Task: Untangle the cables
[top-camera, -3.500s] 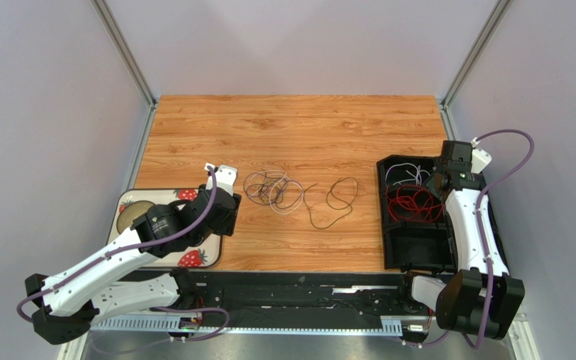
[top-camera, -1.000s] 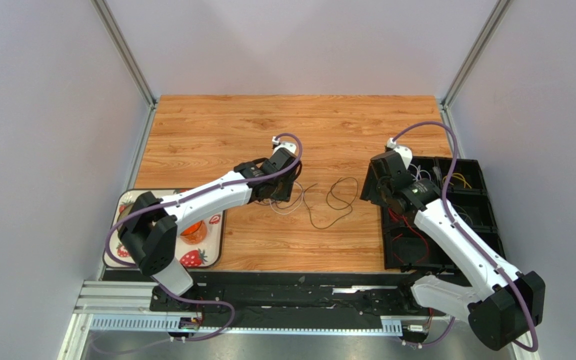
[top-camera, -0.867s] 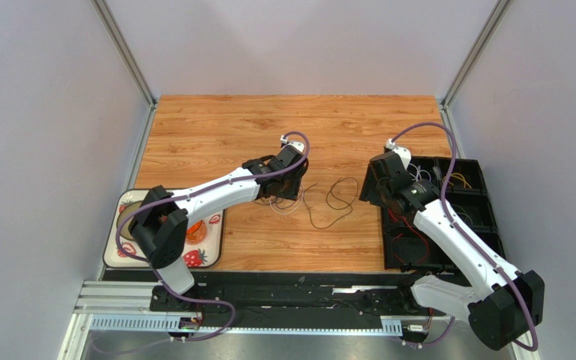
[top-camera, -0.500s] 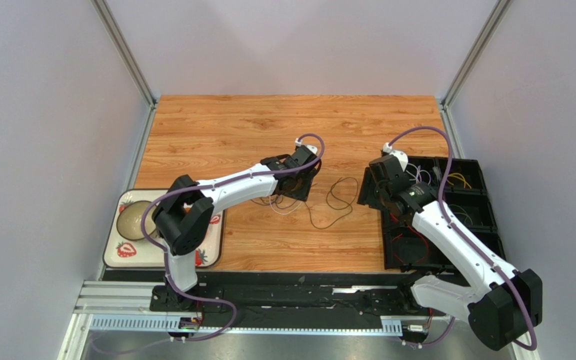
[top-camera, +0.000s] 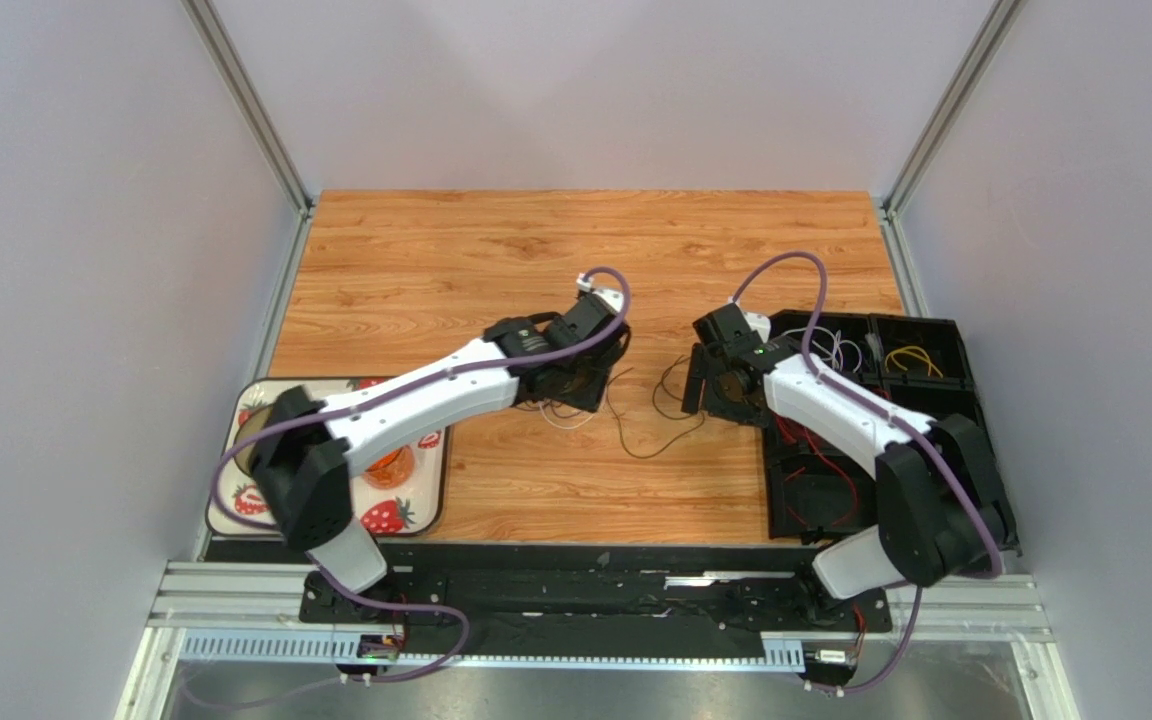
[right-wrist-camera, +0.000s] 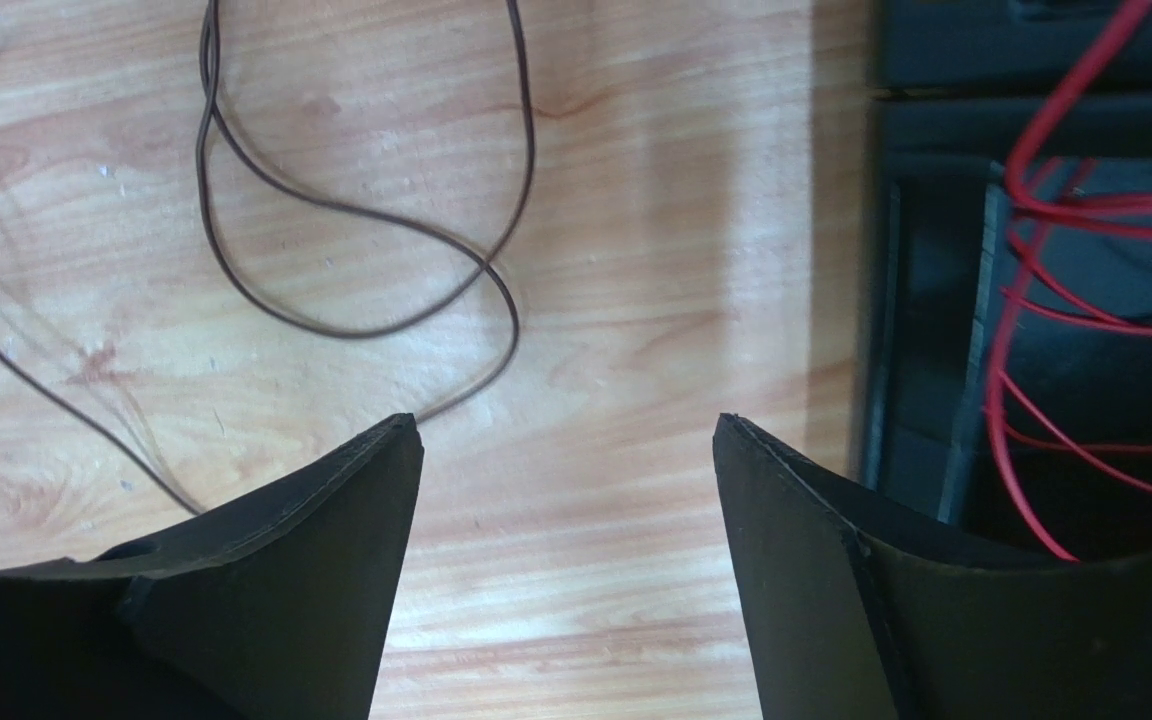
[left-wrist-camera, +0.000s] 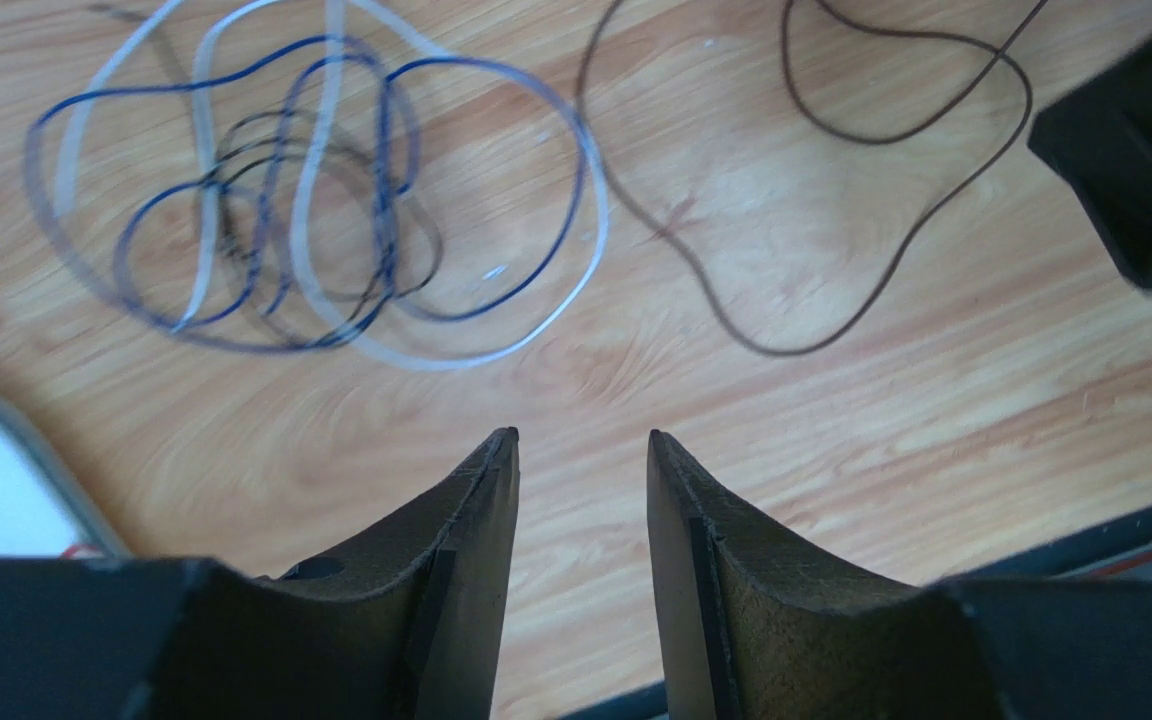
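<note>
My right gripper moves down, outward and away from the bin onto that crossing (right-wrist-camera: 486,264) next, since the brown cable crosses itself just ahead of my open fingers.
A tangle of blue, white and dark cables (left-wrist-camera: 312,225) lies on the wooden table, ahead and to the left of my left gripper (left-wrist-camera: 582,438), which hovers open with a narrow gap and is empty. In the top view the left gripper (top-camera: 575,375) covers most of that tangle. A single dark brown cable (right-wrist-camera: 372,225) loops on the wood just ahead of my right gripper (right-wrist-camera: 567,423), which is wide open and empty. It also shows in the top view (top-camera: 642,431), between the left gripper and the right gripper (top-camera: 714,383). Red cables (right-wrist-camera: 1078,270) lie in the black bin.
A black compartment bin (top-camera: 940,393) stands at the right with red (top-camera: 815,450), white (top-camera: 830,348) and yellow (top-camera: 913,360) cables in it; its wall (right-wrist-camera: 883,300) is close to my right fingers. A strawberry-print tray (top-camera: 244,503) sits at the left front.
The left arm has swung from over the tray out to the cable tangle. The right arm has moved left from over the bin to the dark cable loop.
</note>
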Tool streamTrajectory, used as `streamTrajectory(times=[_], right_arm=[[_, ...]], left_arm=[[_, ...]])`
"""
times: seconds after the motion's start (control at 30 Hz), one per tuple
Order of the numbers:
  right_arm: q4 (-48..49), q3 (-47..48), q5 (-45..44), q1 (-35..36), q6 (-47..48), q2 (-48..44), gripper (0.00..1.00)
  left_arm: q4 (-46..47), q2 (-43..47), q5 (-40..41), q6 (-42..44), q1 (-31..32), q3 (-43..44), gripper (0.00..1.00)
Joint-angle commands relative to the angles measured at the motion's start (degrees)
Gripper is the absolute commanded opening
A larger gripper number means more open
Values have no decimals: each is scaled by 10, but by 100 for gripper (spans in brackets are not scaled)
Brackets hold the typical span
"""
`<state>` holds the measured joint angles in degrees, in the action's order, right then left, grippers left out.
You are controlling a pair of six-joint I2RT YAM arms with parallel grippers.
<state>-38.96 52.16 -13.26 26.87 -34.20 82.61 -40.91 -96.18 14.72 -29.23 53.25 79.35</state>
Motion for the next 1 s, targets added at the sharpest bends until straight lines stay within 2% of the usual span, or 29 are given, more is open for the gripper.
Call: streamTrajectory(times=[0.0,0.23,0.5,0.7,0.77,0.83,0.97], right_arm=[[45,33,-1,2,-25,38,76],[52,66,-23,3,-21,98,73],[50,105,-34,11,-27,166,58],[38,115,-49,13,-30,189,45],[35,109,-55,13,-30,190,36],[35,94,-56,13,-33,187,30],[48,54,-46,19,-46,172,23]], left_arm=[[-87,124,50,5,-3,-38,46],[-181,301,94,-1,-3,-106,48],[-199,453,162,8,-9,-189,49],[-179,503,169,15,-9,-202,52],[-182,501,174,14,-9,-200,52],[-183,500,174,12,-9,-200,52],[-184,504,176,11,-9,-201,52]])
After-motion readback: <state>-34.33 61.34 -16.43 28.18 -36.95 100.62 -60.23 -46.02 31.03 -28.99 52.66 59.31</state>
